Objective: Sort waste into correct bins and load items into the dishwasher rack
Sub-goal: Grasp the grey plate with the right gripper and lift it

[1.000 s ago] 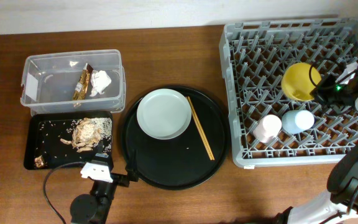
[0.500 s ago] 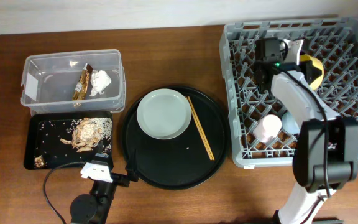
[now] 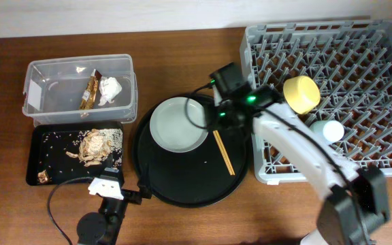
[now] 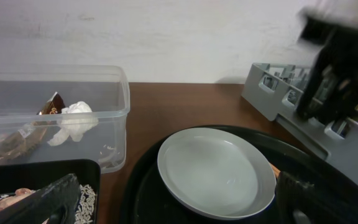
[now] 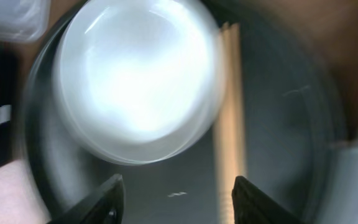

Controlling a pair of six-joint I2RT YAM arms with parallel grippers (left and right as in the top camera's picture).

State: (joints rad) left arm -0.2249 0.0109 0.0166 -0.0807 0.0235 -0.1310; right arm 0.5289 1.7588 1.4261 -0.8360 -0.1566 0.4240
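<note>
The plate's rim beside the chopsticks, nearest the robot's right gripper, is below that gripper and to its left in the overhead view, so the robot will lower the gripper that way next.
My right gripper (image 3: 222,109) hovers over the round tray, open, with nothing between its fingers (image 5: 107,198). In its blurred wrist view the pale plate (image 5: 138,81) lies ahead on the left and the chopsticks (image 5: 229,130) run along the right. The plate (image 3: 179,124) and chopsticks (image 3: 224,154) rest on the round black tray (image 3: 182,180). In the grey dishwasher rack (image 3: 250,68) the yellow bowl (image 3: 301,93) sits upside down, with the light blue cup (image 3: 331,129) nearby. My left gripper (image 4: 176,208) stands open and low at the tray's near edge, facing the plate (image 4: 213,171).
The clear box (image 3: 43,102) holds the brown wrapper (image 3: 90,90) and white tissue (image 3: 112,88). Below it, the shallow black tray (image 3: 53,170) carries beige food scraps (image 3: 97,144) and crumbs. The right arm (image 3: 298,146) crosses the rack's near left corner.
The right arm swung from the rack to above the round tray and its jaws opened. The yellow bowl now sits free in the rack. The left arm has not moved.
</note>
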